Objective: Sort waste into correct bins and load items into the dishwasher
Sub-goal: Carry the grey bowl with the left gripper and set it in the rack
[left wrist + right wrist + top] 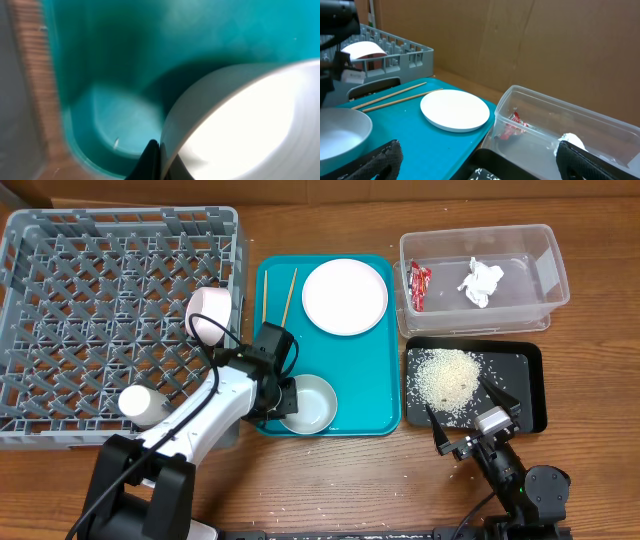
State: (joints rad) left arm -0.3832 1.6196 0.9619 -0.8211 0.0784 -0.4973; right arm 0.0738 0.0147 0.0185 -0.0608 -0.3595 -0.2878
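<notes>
I need to lift the small white bowl next with my left gripper, swing it outward over the grey dish rack and tilt it down beside the pale dish, because the rack's wires are empty there.
My left gripper (284,402) is shut on the left rim of the small white bowl (312,404), which sits at the front of the teal tray (375,380). The left wrist view shows its fingers (156,159) pinching the bowl's rim (240,115). The large white plate (344,296) and two chopsticks (288,295) lie on the same tray. A white cup (209,315) is in the grey dish rack (90,310). My right gripper (470,418) is open and empty over the front of the black tray (525,380), which holds rice (445,376). The steel bowl is out of view.
The clear tub (484,280) at the back right holds the red wrapper (418,285) and the white tissue (481,282). The right wrist view shows the plate (455,110), the wrapper (512,127) and a cardboard wall behind. One rice grain (116,143) lies on the teal tray.
</notes>
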